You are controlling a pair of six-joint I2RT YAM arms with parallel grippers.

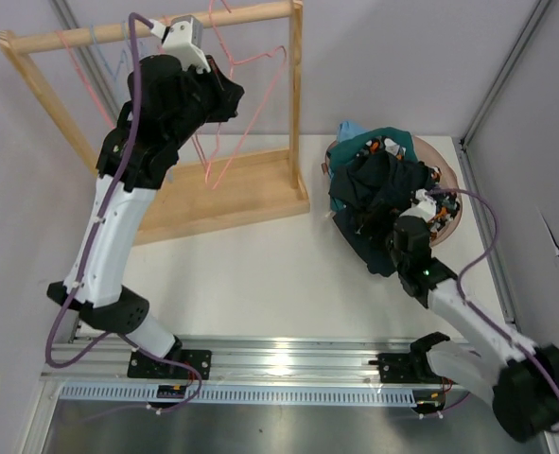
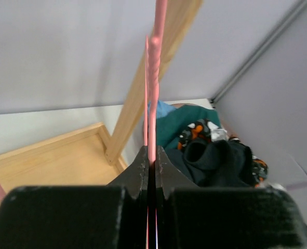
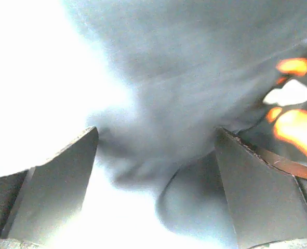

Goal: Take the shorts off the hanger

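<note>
The pink wire hanger is empty and the shorts are in the basket. My left gripper should move the hanger outward next, toward the rack's top bar.
The shorts lie in a heap in a round basket at the right: black shorts on top, dark teal, light blue and orange-black-white patterned; I cannot make out the grey ones. The heap also shows in the left wrist view. My left gripper is up at the wooden rack, shut on a bare pink wire hanger. My right gripper is open low over the near side of the heap, with blurred dark cloth between its fingers.
The wooden rack stands on a board base at the back left, with more empty pink hangers on its top bar. Patterned cloth shows right of the right gripper. A metal frame post runs along the right.
</note>
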